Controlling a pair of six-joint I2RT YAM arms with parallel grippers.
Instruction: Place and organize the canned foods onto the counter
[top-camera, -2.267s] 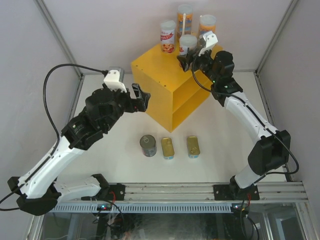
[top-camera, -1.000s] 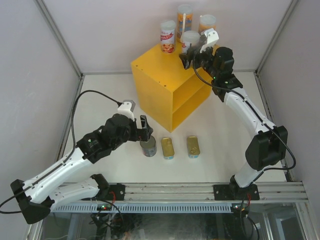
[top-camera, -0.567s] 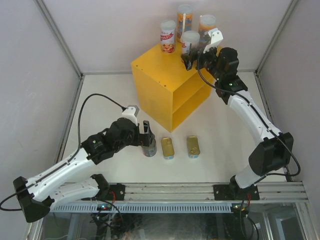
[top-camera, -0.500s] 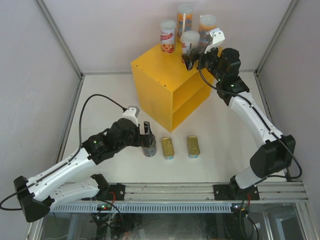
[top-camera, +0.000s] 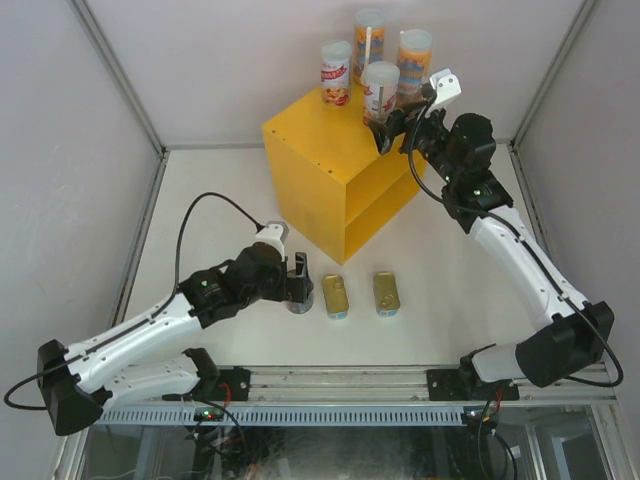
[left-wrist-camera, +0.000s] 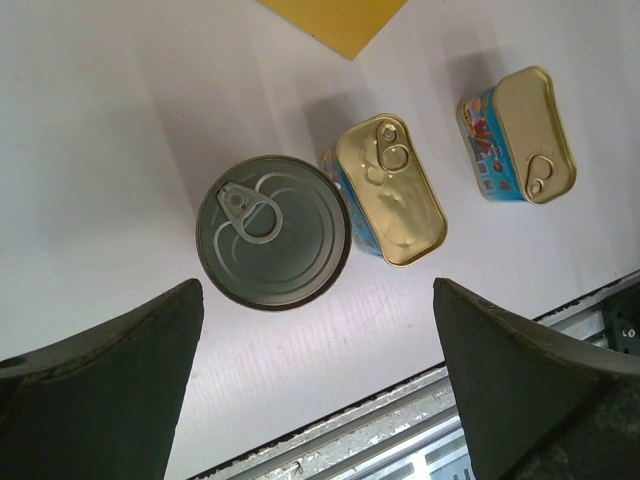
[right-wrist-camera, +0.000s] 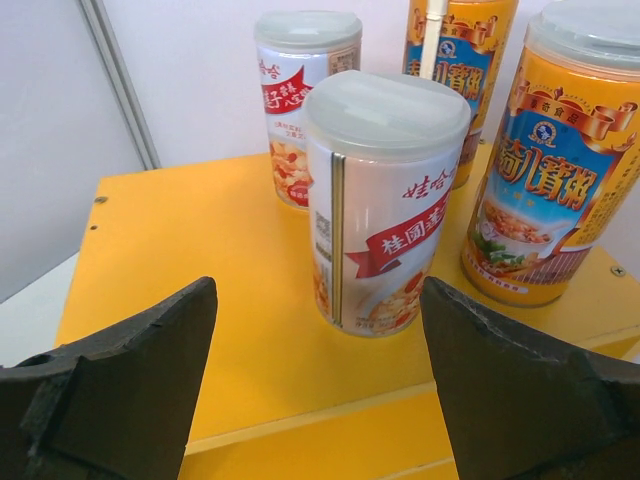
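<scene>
My left gripper lowers its open fingers around the dark tin's round lid (left-wrist-camera: 273, 232) and closes next, since the dark tin stands below it, still clear of those fingers.
The yellow counter (top-camera: 325, 160) carries four tall cans on its top: a white one (top-camera: 379, 91) in front, a white-red one (top-camera: 336, 72) and two orange ones (top-camera: 369, 37) (top-camera: 414, 58). My right gripper (top-camera: 392, 130) is open and empty, just short of the front white can (right-wrist-camera: 385, 200), which stands free between the jaws' line. The dark round tin (left-wrist-camera: 272, 232) and two gold-topped flat tins (left-wrist-camera: 391, 190) (left-wrist-camera: 520, 134) lie on the white table. My left gripper (top-camera: 298, 281) is open right above the round tin, not touching it.
Grey enclosure walls and frame posts (top-camera: 115, 70) surround the table. A metal rail (top-camera: 400, 380) runs along the near edge. The counter's open side with its inner shelf (top-camera: 385, 200) faces the right front. A counter corner (left-wrist-camera: 335, 18) shows in the left wrist view.
My left arm has swung down from beside the counter to over the round tin. My right gripper has drawn back to the right from the front white can, which stays standing.
</scene>
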